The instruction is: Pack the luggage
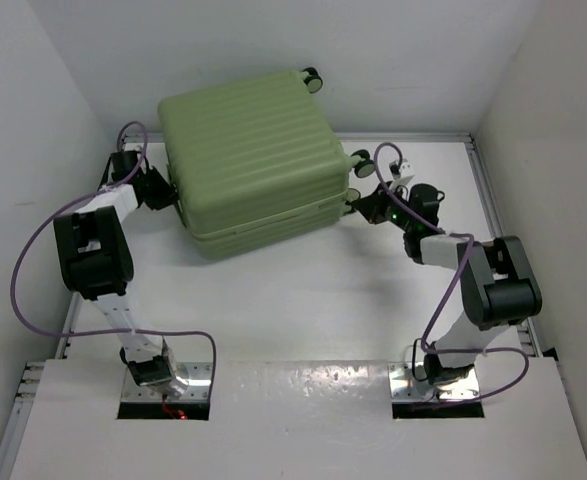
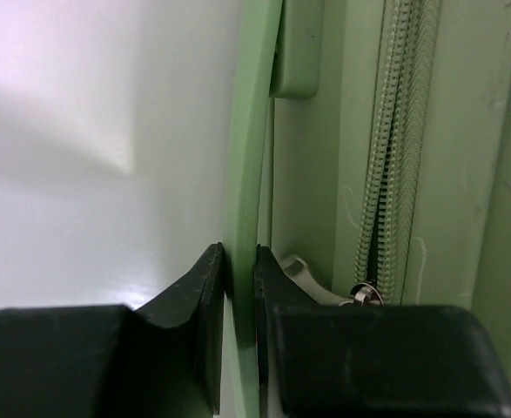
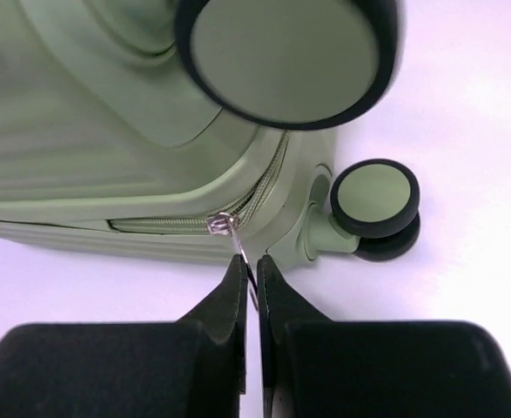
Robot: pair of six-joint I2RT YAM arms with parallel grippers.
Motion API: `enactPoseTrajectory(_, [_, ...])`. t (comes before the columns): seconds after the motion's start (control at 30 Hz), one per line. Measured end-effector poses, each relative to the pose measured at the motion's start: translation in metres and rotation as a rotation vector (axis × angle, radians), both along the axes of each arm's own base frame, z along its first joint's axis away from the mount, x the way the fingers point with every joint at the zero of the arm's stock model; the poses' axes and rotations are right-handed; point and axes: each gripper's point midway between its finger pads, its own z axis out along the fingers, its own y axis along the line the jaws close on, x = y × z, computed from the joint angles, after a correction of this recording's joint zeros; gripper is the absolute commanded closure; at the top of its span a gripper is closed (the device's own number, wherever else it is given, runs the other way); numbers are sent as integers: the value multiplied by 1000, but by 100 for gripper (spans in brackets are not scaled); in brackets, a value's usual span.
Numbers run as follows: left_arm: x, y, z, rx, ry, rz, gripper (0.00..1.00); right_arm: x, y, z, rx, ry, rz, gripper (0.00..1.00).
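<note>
The robot's left gripper will ease outward toward the far end of the side handle, steadying the luggage [image 1: 253, 160] while the right gripper holds the zipper pull, and then release.
The pale green ribbed luggage [image 1: 253, 160] lies closed on the white table, its black wheels [image 1: 313, 78] pointing to the back right. My left gripper [image 1: 168, 195] is at its left side, shut on the thin green side handle [image 2: 246, 157], which runs between the two fingers of the left gripper [image 2: 240, 261]. My right gripper [image 1: 363, 205] is at the luggage's right front corner by a wheel [image 3: 373, 196]. In the right wrist view the right gripper [image 3: 249, 266] is shut on the silver zipper pull [image 3: 238, 248], which hangs from the slider on the zipper line of the luggage [image 3: 107, 131].
White walls [image 1: 63, 90] stand close on the left, back and right of the table. A second silver zipper pull [image 2: 368, 294] sits on the zipper next to my left fingers. White tabletop [image 1: 303, 300] lies between the luggage and the arm bases.
</note>
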Motion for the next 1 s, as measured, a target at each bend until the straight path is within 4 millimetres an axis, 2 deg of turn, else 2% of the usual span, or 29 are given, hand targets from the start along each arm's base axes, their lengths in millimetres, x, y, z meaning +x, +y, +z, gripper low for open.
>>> enactPoseTrajectory(0.2, [11,4,0,13,-2,-12,100,8,-6,7,77,36,23,100])
enactPoseTrajectory(0.37, [15,8,1,28,-21,-9,100,16,-31,-2,58,40,-41,100])
enactPoseTrajectory(0.47, [16,9,0,33,-34,-7,100,12,-23,-2,45,24,-6,82])
enactPoseTrajectory(0.5, [16,10,0,34,-42,-7,100,8,-17,-3,41,18,16,72])
enactPoseTrajectory(0.6, [16,10,1,38,-65,-9,100,-5,-2,-9,31,11,77,57])
enactPoseTrajectory(0.8, [16,9,1,43,-92,-34,100,-26,16,-13,26,1,218,42])
enactPoseTrajectory(0.9, [16,9,1,41,-97,-42,100,-29,18,-10,33,4,262,36])
enactPoseTrajectory(1.0, [16,9,1,42,-101,-47,100,-23,17,-2,35,-8,282,31])
